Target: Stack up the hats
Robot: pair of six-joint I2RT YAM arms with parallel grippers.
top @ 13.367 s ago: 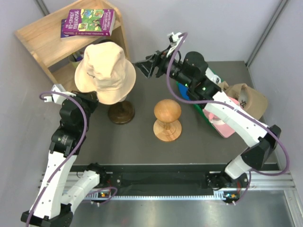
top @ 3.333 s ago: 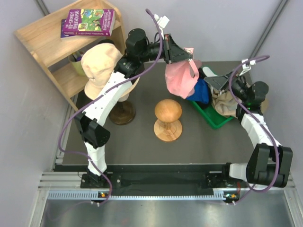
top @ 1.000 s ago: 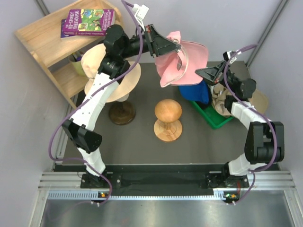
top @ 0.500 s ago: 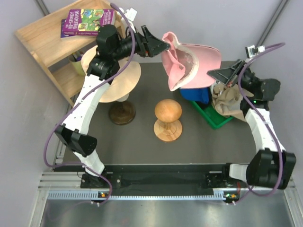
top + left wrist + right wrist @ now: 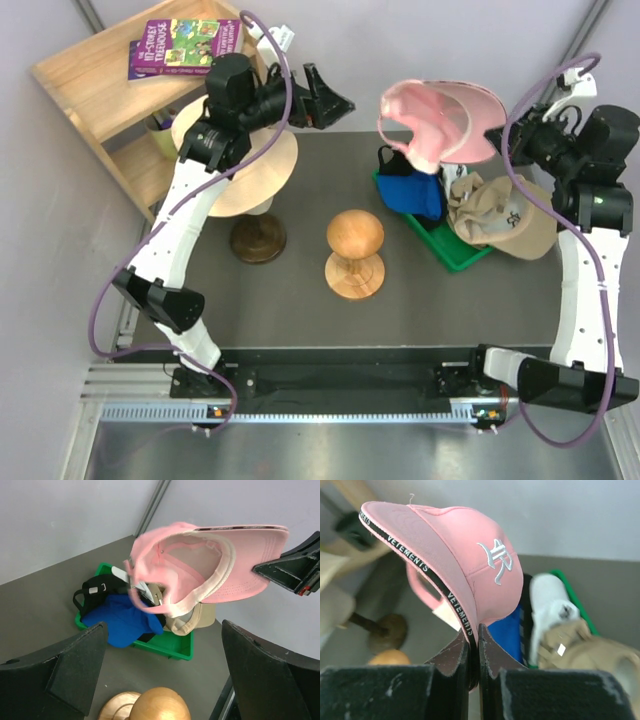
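The robot's right gripper should next swing back to the left in the top view toward the bare top of the wooden stand below, lower the pink cap onto it and let go.
A pink cap (image 5: 440, 120) hangs in the air above the green tray (image 5: 450, 255). My right gripper (image 5: 500, 136) is shut on the edge of its peak (image 5: 465, 565), and the jaws pinch the black lettered trim (image 5: 474, 632). To the left of the cap my left gripper (image 5: 335, 103) stands open and apart from it, nothing between its fingers (image 5: 165, 680). A royal blue cap (image 5: 415, 195) and a black cap (image 5: 95, 587) lie in the tray. A khaki cap (image 5: 510, 215) rests over the tray's right side, a white cap (image 5: 547, 605) beside it. A pale peach hat (image 5: 240, 170) sits on a stand at the left.
A mushroom-shaped wooden stand (image 5: 354, 250) is at the table's middle. The peach hat's stand has a dark round foot (image 5: 257, 240). A wooden shelf (image 5: 100, 80) with a purple book (image 5: 185, 47) fills the back left corner. Grey walls close the back and right.
The left gripper has opened and let go of the pink cap, drawing back to the left. The right gripper keeps the cap by its peak and has carried it right and higher.
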